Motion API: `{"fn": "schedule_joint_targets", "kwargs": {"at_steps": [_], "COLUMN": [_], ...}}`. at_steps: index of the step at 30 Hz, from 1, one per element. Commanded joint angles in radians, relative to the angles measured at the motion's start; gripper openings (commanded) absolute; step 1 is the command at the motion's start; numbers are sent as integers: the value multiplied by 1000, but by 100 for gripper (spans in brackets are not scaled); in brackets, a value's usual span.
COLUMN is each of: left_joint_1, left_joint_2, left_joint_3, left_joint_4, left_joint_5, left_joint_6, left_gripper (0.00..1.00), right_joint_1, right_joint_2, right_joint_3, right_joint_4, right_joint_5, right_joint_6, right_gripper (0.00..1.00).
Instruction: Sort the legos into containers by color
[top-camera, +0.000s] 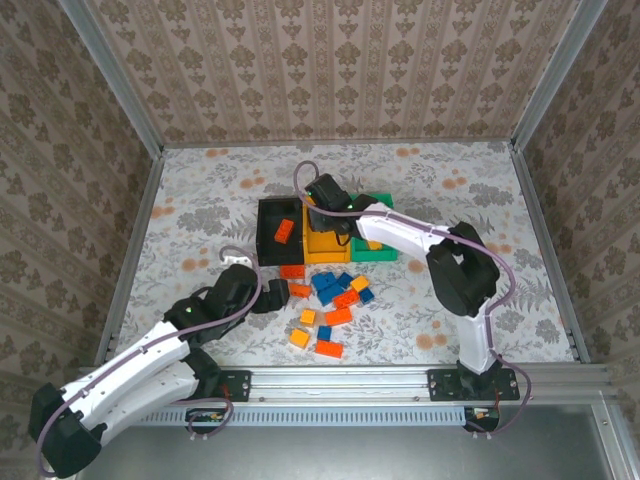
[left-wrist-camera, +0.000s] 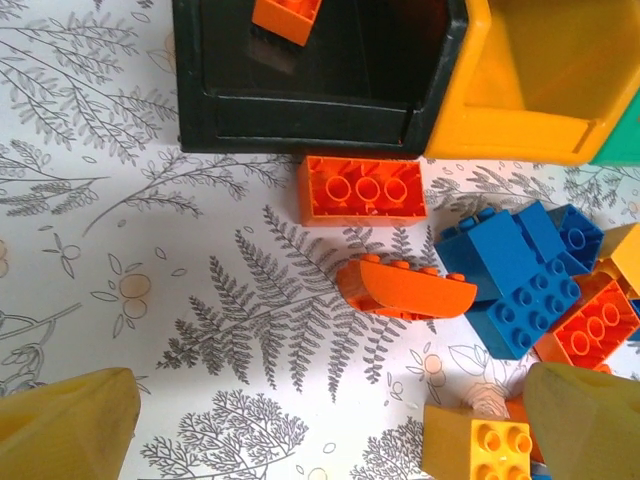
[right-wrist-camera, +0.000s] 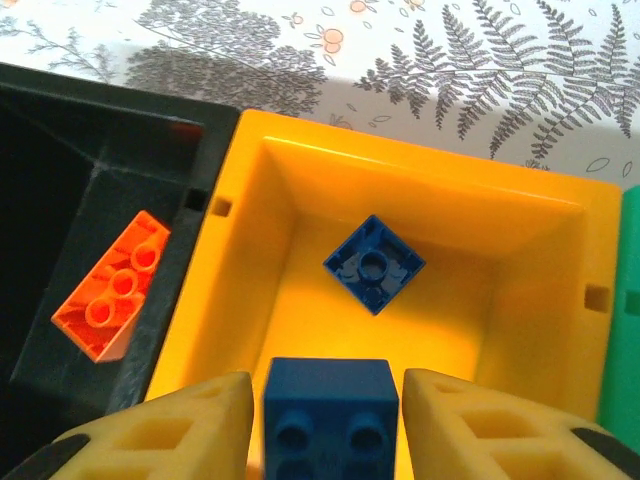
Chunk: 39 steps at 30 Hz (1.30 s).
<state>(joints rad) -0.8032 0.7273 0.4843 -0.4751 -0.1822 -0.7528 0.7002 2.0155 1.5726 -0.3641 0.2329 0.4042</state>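
Note:
My left gripper moves sideways toward the loose pile next and lowers around the yellow lego (left-wrist-camera: 478, 445).
Over the orange-yellow container (right-wrist-camera: 500, 190) my right gripper (right-wrist-camera: 328, 420) stands open. A blue lego (right-wrist-camera: 330, 400) sits between its fingers with a narrow gap on each side. Another blue lego (right-wrist-camera: 373, 264) lies studs-down on that bin's floor. The black container (right-wrist-camera: 60, 160) holds a red-orange lego (right-wrist-camera: 112, 290). My left gripper (left-wrist-camera: 330, 430) is open low over the table, with nothing between its fingers. A curved orange lego (left-wrist-camera: 405, 288) lies just ahead of it and a yellow lego (left-wrist-camera: 478, 445) lies by its right finger. The loose pile (top-camera: 335, 300) lies in front of the bins.
The green container (top-camera: 378, 250) is the right end of the row, beside the orange-yellow one (top-camera: 325, 248) and the black one (top-camera: 280, 232). A flat orange lego (left-wrist-camera: 362, 190) lies against the black bin's front wall (left-wrist-camera: 300, 110). Blue legos (left-wrist-camera: 510, 270) crowd the left gripper's right side.

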Motion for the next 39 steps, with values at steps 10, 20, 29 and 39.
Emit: {"fn": "schedule_joint_targets", "kwargs": {"at_steps": [10, 20, 29, 39], "left_joint_1": [-67, -254, -280, -284], "left_joint_2": [137, 417, 604, 670], "left_joint_3": [39, 163, 210, 221], "left_joint_4": [59, 38, 57, 86], "left_joint_5": [117, 104, 86, 107], "left_joint_6": [84, 168, 163, 153], "left_gripper": [100, 85, 67, 40], "right_joint_1": [-6, -8, -11, -13], "right_joint_2": [-99, -358, -549, -691], "right_joint_3": [-58, -379, -537, -615], "right_joint_4": [20, 104, 125, 117], "right_joint_5": [-9, -6, 11, 38], "right_joint_6": [60, 131, 155, 162], "right_gripper": [71, 73, 74, 74]}}
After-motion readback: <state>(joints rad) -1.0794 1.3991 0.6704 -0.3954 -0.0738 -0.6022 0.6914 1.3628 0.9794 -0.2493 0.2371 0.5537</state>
